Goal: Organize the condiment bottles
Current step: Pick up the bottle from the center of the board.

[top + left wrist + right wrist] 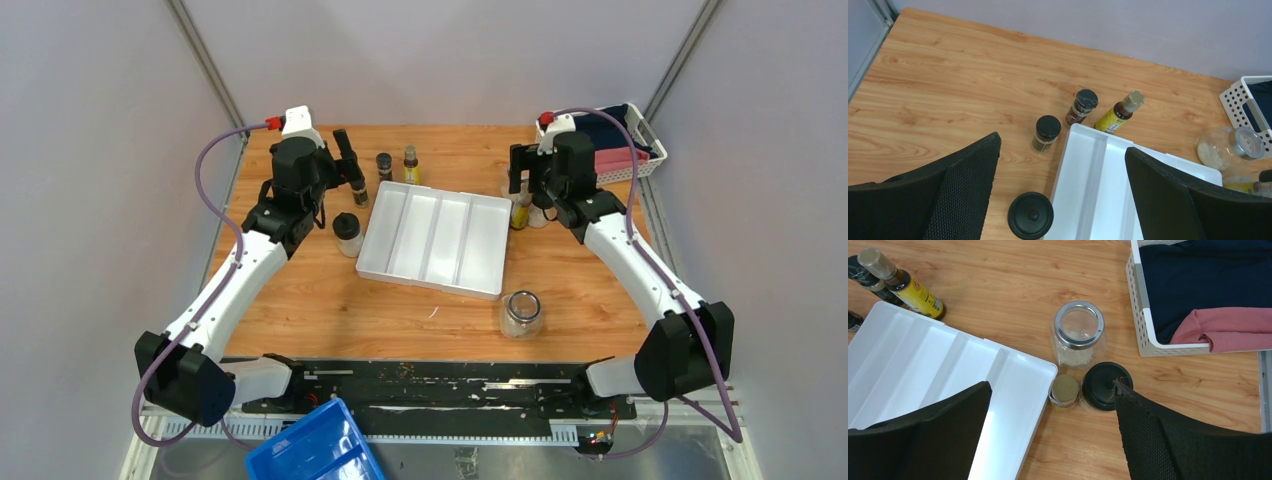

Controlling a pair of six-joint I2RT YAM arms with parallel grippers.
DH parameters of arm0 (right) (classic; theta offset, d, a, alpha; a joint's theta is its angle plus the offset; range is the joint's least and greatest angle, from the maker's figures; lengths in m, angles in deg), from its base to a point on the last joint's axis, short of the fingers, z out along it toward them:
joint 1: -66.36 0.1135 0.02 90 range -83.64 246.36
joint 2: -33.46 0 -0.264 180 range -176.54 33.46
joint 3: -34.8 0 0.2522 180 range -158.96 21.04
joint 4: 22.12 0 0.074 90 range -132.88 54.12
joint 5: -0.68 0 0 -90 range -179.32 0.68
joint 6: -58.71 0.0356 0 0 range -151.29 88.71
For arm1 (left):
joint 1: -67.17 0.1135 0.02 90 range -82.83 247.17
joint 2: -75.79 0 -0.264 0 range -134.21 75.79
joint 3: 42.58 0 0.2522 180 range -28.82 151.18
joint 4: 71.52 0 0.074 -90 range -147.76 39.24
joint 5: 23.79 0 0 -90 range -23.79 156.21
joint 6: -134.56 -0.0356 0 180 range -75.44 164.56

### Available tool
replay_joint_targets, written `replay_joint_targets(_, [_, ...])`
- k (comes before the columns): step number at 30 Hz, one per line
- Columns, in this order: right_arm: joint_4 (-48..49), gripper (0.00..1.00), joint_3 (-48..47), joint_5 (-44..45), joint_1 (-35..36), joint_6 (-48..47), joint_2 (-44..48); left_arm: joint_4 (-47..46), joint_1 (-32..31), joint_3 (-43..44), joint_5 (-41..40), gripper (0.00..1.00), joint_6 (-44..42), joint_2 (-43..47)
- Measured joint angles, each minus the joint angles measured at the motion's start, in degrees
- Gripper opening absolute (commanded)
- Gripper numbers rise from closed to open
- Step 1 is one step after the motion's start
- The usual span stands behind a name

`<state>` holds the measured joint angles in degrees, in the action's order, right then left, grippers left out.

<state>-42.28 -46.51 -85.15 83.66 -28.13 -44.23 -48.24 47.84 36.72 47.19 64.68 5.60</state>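
Observation:
My right gripper will next go down around the tan cap of the yellow-labelled bottle [1066, 387], which stands below it between the tray's corner and the black-lidded jar.
The white divided tray [430, 240] lies mid-table with nothing in it. Left of it stands a black-lidded clear jar [346, 233], also in the left wrist view [1030, 215]. Behind the tray stand a small black-lidded jar [1046, 133], a tiny dark shaker [1081, 106] and a slim yellow-labelled bottle [1120, 112]. My left gripper [352, 170] hovers open and empty above them. At the tray's right corner stand a squat glass jar [1079, 335], a yellow-labelled bottle [1064, 390] and a black-lidded jar [1105, 386]. My right gripper [1052, 390] is open above these. Another clear glass jar [521, 312] stands in front of the tray.
A white basket [648, 130] with dark blue and pink cloth sits at the back right corner, close to the right-hand bottles. A blue bin [315, 445] lies below the table's near edge. Grey walls close in the back and sides.

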Motion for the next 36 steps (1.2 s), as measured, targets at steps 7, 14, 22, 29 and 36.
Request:
replay_joint_targets(7, [-0.04, 0.92, 1.18, 0.63, 0.00, 0.66, -1.53, 0.00, -0.11, 0.02, 0.00, 1.00, 0.00, 0.00])
replay_joint_targets(14, [-0.02, 0.87, 3.61, 0.59, 0.00, 0.92, -4.24, -0.07, -0.37, 0.02, 0.13, 1.00, 0.02, -0.02])
replay_joint_targets(22, [1.49, 0.83, 4.85, 0.61, 0.00, 0.92, -5.33, -0.50, -0.37, 0.00, 0.59, 1.00, 0.04, -0.07])
replay_joint_targets(29, [3.13, 0.78, 4.85, 0.39, -0.02, 0.90, -8.59, -1.57, -0.42, -0.55, 0.63, 1.00, 0.07, -0.20])
replay_joint_targets(36, [4.17, 0.67, 4.85, 0.00, -0.37, 0.68, -10.27, -2.43, -0.46, -0.81, 0.63, 0.99, 0.09, -0.68])
